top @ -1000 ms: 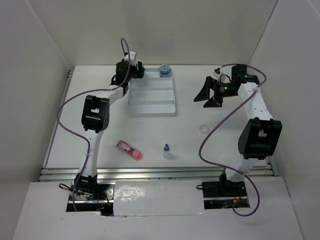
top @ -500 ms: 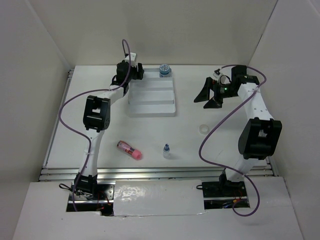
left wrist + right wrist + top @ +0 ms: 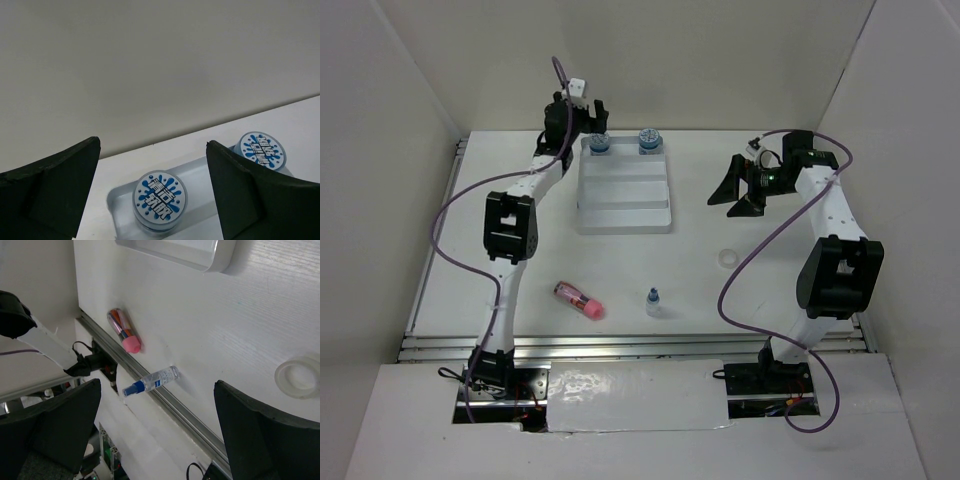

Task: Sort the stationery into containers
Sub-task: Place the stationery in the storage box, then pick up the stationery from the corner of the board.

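Observation:
The pink tube is still outside the tray [image 3: 625, 190]. My left gripper needs to swing back next, turning, and go down to close around the tube's clear body [image 3: 575, 298].
The white tray [image 3: 625, 190] with long compartments lies at the back centre. Two blue pots stand in its far compartment, one at the left end [image 3: 601, 146] [image 3: 160, 196], one at the right end [image 3: 649, 140] [image 3: 260, 150]. My left gripper [image 3: 592, 124] [image 3: 152, 145] hangs open just above the left pot, not touching it. My right gripper [image 3: 722, 207] [image 3: 157, 385] is open and empty, right of the tray. The pink tube [image 3: 579, 299] [image 3: 124, 330], the small bottle [image 3: 652, 301] [image 3: 150, 381] and the white ring [image 3: 728, 257] [image 3: 296, 376] lie on the table.
White walls enclose the table on three sides; the back wall rises close behind the tray. A metal rail [image 3: 620, 345] runs along the near edge, just in front of the tube and the bottle. The tray's corner [image 3: 200, 255] shows in the right wrist view.
My left gripper has opened and risen, leaving a blue pot standing in the left end of the tray's far compartment. The right arm has not moved.

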Robot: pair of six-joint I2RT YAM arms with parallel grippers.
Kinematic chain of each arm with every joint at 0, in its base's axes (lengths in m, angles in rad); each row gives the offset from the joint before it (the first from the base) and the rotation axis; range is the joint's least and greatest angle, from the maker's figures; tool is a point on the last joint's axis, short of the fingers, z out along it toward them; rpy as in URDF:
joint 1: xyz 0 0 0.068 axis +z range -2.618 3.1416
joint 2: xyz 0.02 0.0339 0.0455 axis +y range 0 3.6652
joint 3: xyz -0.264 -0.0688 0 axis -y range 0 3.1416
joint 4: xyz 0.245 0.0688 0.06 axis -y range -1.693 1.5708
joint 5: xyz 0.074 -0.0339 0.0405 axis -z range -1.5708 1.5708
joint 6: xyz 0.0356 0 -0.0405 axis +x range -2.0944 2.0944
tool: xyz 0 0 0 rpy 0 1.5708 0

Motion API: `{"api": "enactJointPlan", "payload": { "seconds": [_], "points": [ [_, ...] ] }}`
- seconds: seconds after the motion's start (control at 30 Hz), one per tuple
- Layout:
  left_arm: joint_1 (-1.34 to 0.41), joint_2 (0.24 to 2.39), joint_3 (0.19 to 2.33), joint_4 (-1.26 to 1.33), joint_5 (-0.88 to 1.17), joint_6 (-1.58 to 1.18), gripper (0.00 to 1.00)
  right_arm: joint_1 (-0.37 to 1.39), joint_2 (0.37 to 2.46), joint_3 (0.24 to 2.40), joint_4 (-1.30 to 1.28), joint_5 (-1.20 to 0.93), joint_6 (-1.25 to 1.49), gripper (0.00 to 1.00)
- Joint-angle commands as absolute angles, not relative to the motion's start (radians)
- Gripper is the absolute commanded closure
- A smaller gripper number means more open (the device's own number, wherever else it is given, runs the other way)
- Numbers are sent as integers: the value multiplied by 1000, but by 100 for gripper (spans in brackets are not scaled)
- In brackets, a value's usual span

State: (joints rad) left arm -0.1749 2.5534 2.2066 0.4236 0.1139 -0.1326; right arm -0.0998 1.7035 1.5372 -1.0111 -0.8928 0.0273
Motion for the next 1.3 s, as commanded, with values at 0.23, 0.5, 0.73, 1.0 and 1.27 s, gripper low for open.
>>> {"api": "enactJointPlan", "payload": {
  "seconds": [0.23, 0.5, 0.73, 1.0, 1.27],
  "points": [
    [-118, 2062, 1881, 183, 483, 134, 1, -61, 1600, 1568, -1046, -828, -80, 0],
    [-87, 1752, 1770, -904, 741, 900, 1, -23, 1487, 1448, -1034, -782, -129, 0],
    [-219, 1461, 1360, -1140, 612, 1195, 1, -8, 1413, 1364, -1020, -762, -146, 0],
    [-423, 1252, 976, -894, 448, 1197, 1, -8, 1321, 1270, -994, -749, -143, 0],
    [-538, 1347, 911, -764, 351, 1146, 4, -11, 1273, 1216, -992, -744, -149, 0]
  ]
}}
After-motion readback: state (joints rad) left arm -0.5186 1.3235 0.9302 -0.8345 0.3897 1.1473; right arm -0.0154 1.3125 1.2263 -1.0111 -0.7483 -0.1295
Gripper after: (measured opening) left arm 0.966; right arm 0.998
